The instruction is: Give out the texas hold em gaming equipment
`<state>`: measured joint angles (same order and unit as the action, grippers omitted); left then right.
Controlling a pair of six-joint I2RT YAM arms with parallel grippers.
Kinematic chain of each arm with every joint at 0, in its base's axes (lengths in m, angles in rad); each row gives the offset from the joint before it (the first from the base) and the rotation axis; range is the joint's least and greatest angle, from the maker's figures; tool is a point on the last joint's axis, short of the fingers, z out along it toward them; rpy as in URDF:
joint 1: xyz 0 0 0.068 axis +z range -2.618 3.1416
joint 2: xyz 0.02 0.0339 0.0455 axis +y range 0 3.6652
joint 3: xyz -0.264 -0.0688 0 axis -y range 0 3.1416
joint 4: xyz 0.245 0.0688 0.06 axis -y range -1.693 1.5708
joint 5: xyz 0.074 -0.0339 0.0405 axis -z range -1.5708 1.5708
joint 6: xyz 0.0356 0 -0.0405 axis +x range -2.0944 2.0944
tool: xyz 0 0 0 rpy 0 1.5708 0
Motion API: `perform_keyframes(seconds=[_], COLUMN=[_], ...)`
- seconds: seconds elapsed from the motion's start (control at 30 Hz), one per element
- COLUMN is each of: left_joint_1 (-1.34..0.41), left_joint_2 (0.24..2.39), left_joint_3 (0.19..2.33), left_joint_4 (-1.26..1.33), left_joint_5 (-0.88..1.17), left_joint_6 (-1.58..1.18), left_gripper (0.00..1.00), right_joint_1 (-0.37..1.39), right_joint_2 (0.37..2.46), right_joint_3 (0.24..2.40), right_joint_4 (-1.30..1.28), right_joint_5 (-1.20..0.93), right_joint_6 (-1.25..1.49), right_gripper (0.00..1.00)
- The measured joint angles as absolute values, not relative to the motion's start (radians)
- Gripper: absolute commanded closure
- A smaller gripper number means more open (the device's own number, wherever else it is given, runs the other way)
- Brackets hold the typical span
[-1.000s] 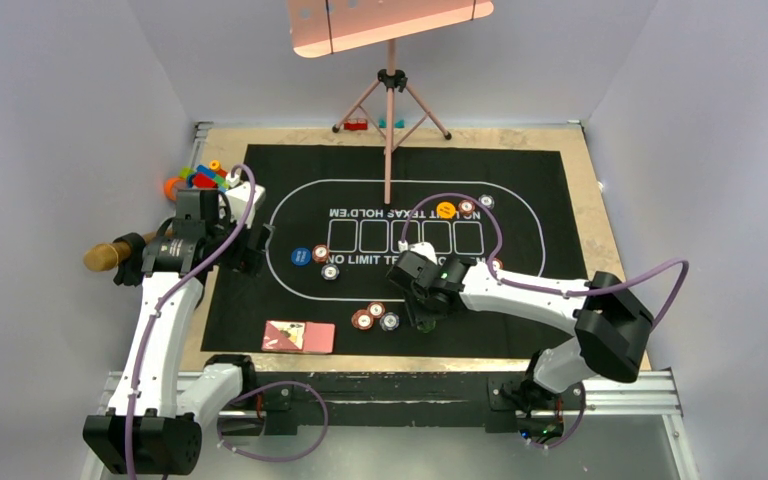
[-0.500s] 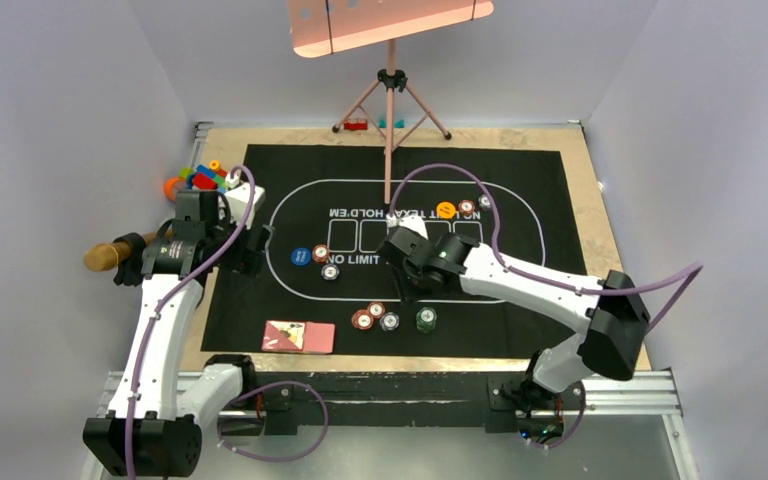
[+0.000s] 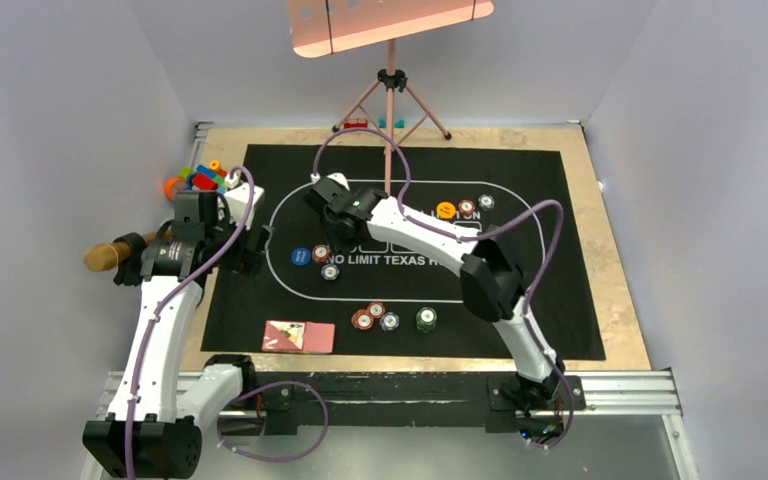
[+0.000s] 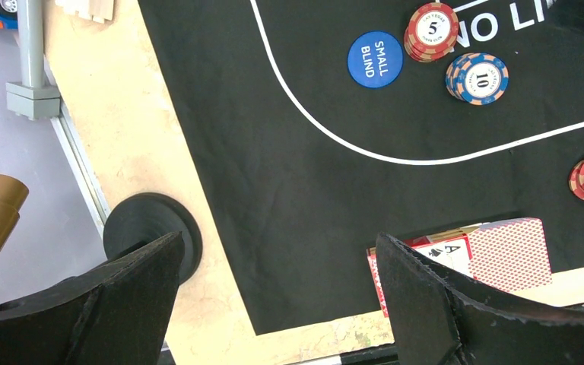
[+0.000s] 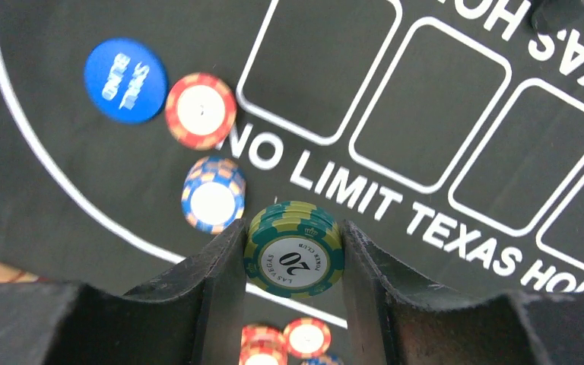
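Note:
My right gripper is above the free cloth [image 5: 287, 138] beside the red chip stack [image 3: 321, 253]. Next it needs to move down there and let go of the green chips by the blue button's stacks.
My right gripper [image 3: 328, 215] hangs over the left part of the mat, shut on a small stack of green striped chips [image 5: 294, 249] held clear of the cloth. Below it lie the blue button [image 3: 301, 256], a red chip stack [image 3: 321, 253] and a grey-blue chip stack [image 3: 331, 271]. More red chips [image 3: 363, 318] and a green chip stack [image 3: 426, 319] sit at the front. The pink-backed cards [image 3: 298, 336] lie at the front left. An orange button [image 3: 446, 210] is at the back. My left gripper [image 4: 277, 251] is open and empty over the mat's front left corner. No triangle is in view.
Colourful toy blocks [image 3: 200, 178] lie off the mat at the back left. A tripod [image 3: 390, 100] stands at the back centre. A brown cylinder [image 3: 110, 255] juts out beside my left arm. A black round foot [image 4: 152, 236] sits on the bare board by the mat.
My right arm lifted a green chip stack from the front centre and swung it left and back across the mat. One green stack stayed behind. The left arm has not moved.

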<state>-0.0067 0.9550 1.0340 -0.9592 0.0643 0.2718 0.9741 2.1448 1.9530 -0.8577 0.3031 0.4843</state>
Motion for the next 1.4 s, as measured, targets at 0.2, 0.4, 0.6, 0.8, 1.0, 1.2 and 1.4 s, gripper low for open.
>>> perform_keyframes(seconds=[0.2,0.4,0.6,0.8,1.0,1.2,1.4], left_joint_1=[-0.007,-0.007,-0.007,-0.007,-0.007,-0.007,-0.007], left_joint_2=[0.952,0.952,0.952,0.952,0.95,0.941,0.939], left_joint_3=[1.034,1.034,1.034,1.034,1.034,1.034,1.034], left_joint_4=[-0.96,-0.959,-0.959,-0.959,-0.959,-0.959,-0.96], left_joint_5=[0.065,0.065,0.065,0.064,0.063,0.062,0.059], left_joint_6=[0.273,0.273,0.273,0.275,0.281,0.281,0.281], left_gripper=[0.0,0.0,0.0,0.0,0.0,0.0,0.0], right_joint_1=[0.915,0.9,0.899,0.897,0.897,0.897,0.896], right_joint_2=[2.32,2.396,2.4,2.403,2.421,2.421,2.421], right_joint_3=[2.075,2.103,2.103,2.103,2.103,2.106,2.114], right_joint_4=[-0.847,-0.844,-0.818,-0.793,-0.792,-0.789,-0.804], right_joint_5=[0.262,0.224,0.183,0.155,0.152,0.141,0.151], right_joint_6=[0.466,0.462,0.463,0.463,0.463,0.463,0.455], right_gripper=[0.95,0.93,0.9,0.82,0.49,0.31,0.27])
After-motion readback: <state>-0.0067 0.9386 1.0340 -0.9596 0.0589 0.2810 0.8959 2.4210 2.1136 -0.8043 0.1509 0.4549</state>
